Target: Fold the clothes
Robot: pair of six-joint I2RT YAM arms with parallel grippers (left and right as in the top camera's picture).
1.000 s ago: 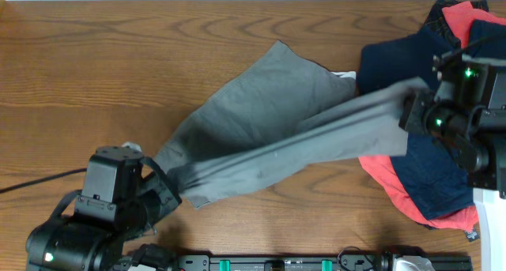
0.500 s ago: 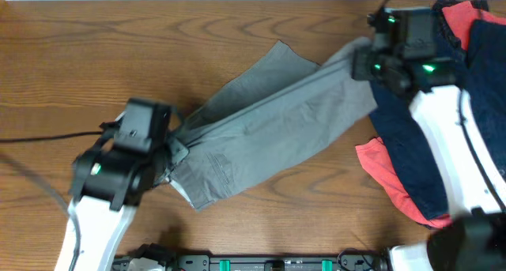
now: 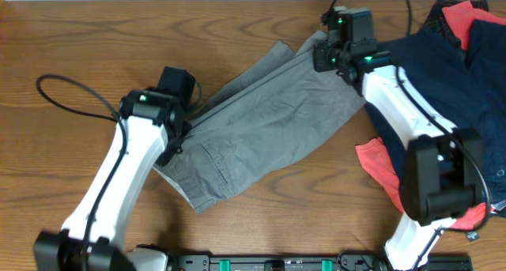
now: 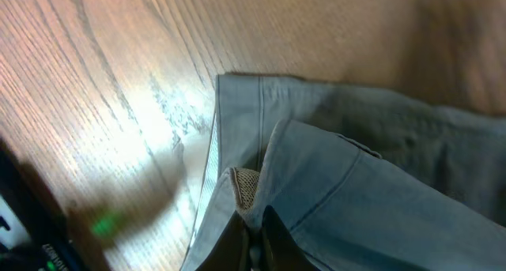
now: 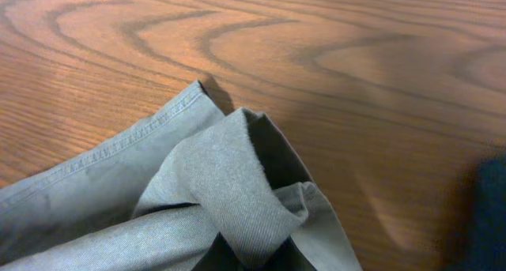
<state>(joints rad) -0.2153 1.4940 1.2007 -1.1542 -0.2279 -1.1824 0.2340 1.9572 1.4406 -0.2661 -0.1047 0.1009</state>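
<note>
The left gripper pulls the pinched end to the under layer's waistband edge and releases it next. That edge lies uncovered to its left in the wrist view.
The grey trousers lie folded lengthwise across the middle of the wooden table, slanting from lower left to upper right. My left gripper is shut on the waistband end; the left wrist view shows the waistband and white lining pinched between the fingers. My right gripper is shut on the leg-hem end; the right wrist view shows the hem fabric bunched over the fingers just above the table.
A pile of navy and red garments lies at the right edge under the right arm. A black cable loops from the left arm above the table. The black rail runs along the front edge.
Both arms have carried the upper layer of the trousers away from me, laying it over the lower layer. The left gripper moved up and right, the right gripper up and left.
</note>
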